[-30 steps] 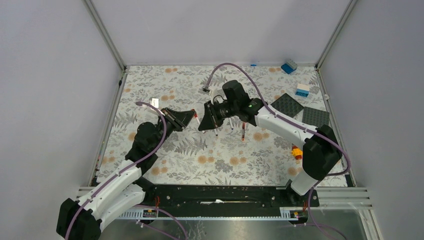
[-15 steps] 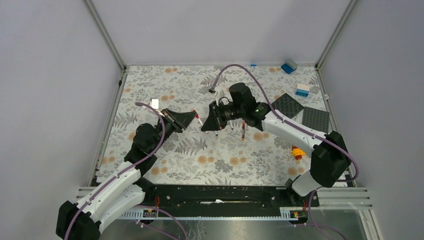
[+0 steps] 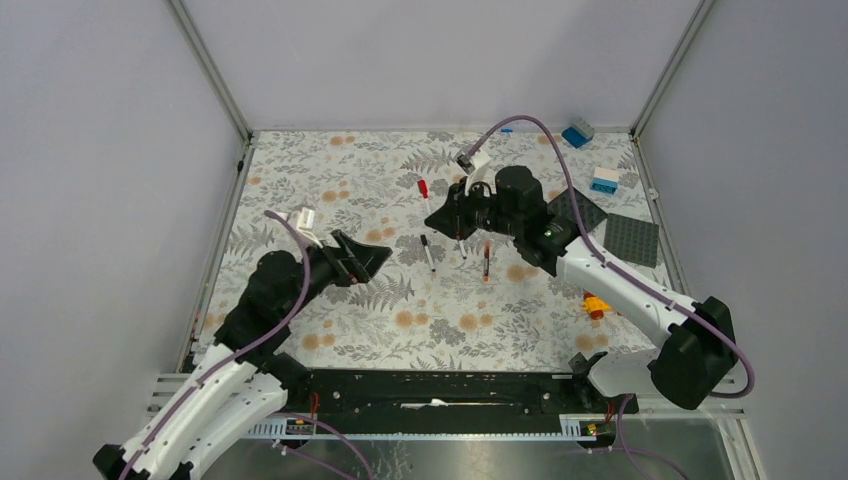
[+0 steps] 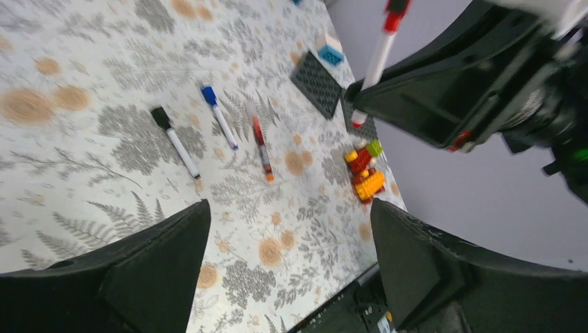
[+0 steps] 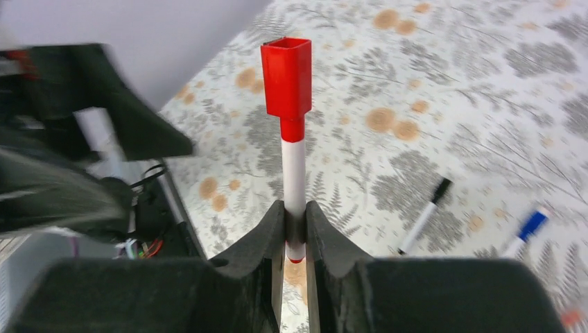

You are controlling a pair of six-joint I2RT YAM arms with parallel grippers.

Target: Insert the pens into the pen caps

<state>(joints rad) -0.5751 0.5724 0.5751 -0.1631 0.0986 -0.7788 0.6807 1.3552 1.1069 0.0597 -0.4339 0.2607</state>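
Observation:
I should move my right gripper back and down past the red pen and tilt it toward the free cloth on its brick-stack side.
My right gripper is shut on the white barrel of a pen that stands upright between the jaws with a red cap on its top end. From above, that red cap pokes out to the left of the right gripper. Three more pens lie on the cloth: a black-ended one, a blue-ended one and a red one. My left gripper is open and holds nothing. It sits left of these pens and points at them.
Two dark baseplates lie at the right. A blue brick and a white-blue brick sit near the far right corner. A yellow-red brick stack rests by the right edge. Grey walls close three sides.
My left gripper has opened and pulled back toward the near left. The right gripper has moved right and farther away, carrying the red-capped pen.

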